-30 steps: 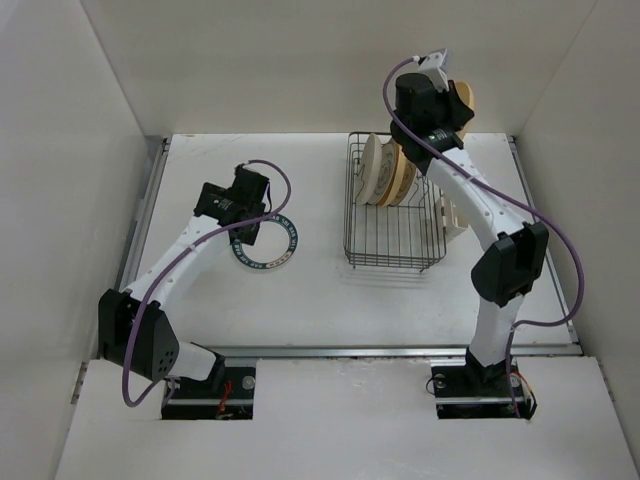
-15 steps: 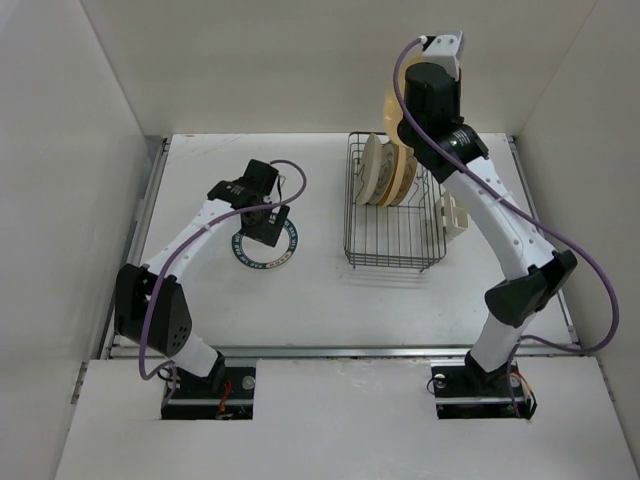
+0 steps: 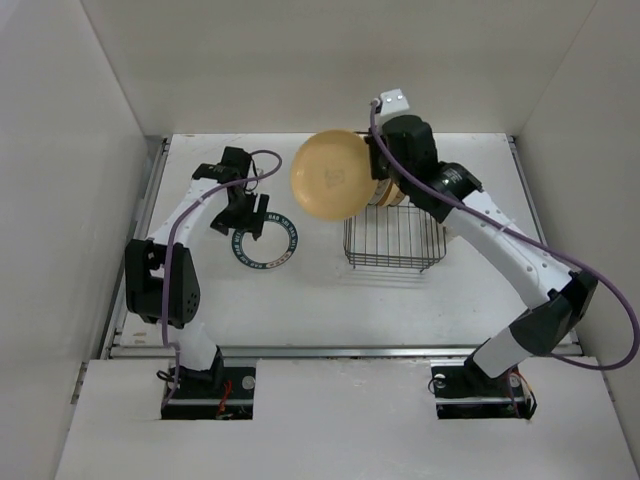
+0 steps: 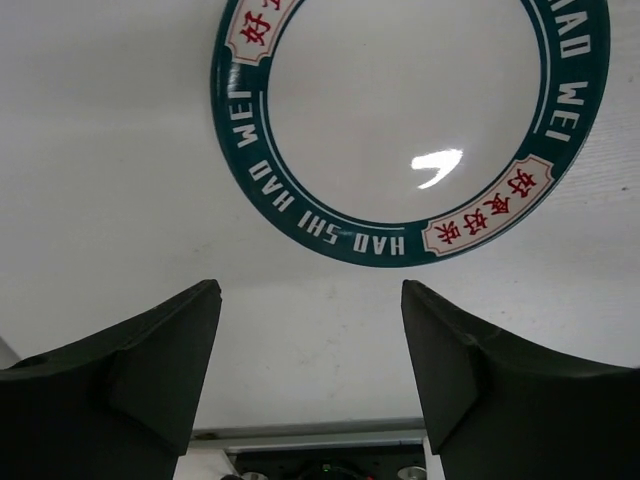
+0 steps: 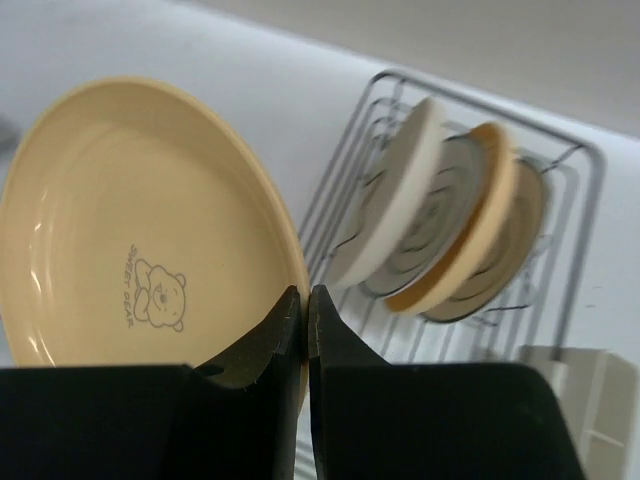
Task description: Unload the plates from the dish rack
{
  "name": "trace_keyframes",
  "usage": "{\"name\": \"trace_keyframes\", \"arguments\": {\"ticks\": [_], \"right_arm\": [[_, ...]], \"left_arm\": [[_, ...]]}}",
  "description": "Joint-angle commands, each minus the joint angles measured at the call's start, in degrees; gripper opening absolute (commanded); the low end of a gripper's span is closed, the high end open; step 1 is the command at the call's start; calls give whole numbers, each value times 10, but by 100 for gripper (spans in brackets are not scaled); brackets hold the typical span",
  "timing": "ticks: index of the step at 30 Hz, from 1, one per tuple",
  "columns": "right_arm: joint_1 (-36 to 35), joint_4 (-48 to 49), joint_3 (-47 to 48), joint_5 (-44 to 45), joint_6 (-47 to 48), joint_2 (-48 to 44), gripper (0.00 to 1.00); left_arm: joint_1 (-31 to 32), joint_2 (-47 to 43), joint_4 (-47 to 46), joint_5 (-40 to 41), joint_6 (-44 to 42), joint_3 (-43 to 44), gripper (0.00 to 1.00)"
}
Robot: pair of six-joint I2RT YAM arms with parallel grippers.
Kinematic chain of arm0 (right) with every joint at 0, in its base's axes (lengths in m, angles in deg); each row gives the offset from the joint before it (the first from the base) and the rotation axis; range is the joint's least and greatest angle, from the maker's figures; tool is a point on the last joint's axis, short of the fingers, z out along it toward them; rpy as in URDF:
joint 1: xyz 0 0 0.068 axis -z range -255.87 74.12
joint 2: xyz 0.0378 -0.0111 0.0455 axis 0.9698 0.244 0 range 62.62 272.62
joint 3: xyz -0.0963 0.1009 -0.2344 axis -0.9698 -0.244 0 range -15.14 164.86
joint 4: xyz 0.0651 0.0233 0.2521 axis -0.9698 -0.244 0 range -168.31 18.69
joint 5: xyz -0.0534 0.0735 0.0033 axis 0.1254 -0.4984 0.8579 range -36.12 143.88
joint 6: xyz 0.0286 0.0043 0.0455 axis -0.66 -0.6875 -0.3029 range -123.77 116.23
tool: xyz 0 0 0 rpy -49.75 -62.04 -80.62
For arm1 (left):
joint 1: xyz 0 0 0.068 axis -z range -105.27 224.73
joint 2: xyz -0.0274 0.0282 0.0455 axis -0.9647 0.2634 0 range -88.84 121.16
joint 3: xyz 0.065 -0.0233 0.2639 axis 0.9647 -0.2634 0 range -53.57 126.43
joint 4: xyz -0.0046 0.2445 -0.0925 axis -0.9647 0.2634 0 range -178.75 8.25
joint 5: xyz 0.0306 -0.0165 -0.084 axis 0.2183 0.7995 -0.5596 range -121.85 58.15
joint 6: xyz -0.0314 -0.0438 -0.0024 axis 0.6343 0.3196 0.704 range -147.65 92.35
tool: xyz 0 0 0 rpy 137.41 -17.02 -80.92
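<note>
The tabletop is bare on the near side of the lettered plate. My right gripper should move back and down to that part next and let go of the yellow plate.
My right gripper is shut on the rim of a yellow plate with a small bear print. It holds the plate in the air, face up, just left of the dish rack. Four more plates stand on edge in the rack, a cream one at the left end and a yellow one further right. A white plate with a dark green lettered ring lies flat on the table. My left gripper hovers open beside it, holding nothing.
A white plastic caddy hangs on the rack's right side. White walls close in the table on the left, back and right. The table's metal edge strip shows below my left fingers.
My right arm has lifted the yellow plate out of the rack and swung it left. My left gripper has moved down toward the ringed plate, its jaws now wider open.
</note>
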Motion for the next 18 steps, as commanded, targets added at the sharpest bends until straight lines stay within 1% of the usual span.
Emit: {"name": "trace_keyframes", "arguments": {"ticks": [1, 2, 4, 6, 8, 10, 13, 16, 18], "right_arm": [[-30, 26, -33, -138, -47, -33, 0], [-44, 35, -58, -179, -47, -33, 0], [-56, 60, -99, -224, -52, -44, 0], [-68, 102, -154, -266, -58, -50, 0], [-68, 118, -176, -272, -70, -50, 0], [-68, 142, -204, -285, -79, -44, 0], [-74, 148, -223, -298, -79, -27, 0], [-74, 167, -239, -320, -79, -1, 0], [-80, 173, -239, -326, -79, 34, 0]], "left_arm": [[-32, 14, 4, -55, 7, 11, 68], [-63, 35, -1, -72, 14, 11, 66], [-87, 62, -1, -96, 14, 20, 59], [-109, 93, 4, -122, 14, 33, 59], [-109, 100, 4, -149, 14, 33, 59], [-109, 100, -12, -155, 0, 27, 60], [-109, 107, -18, -148, 0, 21, 64], [-109, 130, -23, -135, 0, 21, 64], [-109, 141, -23, -135, 6, 21, 64]]}}
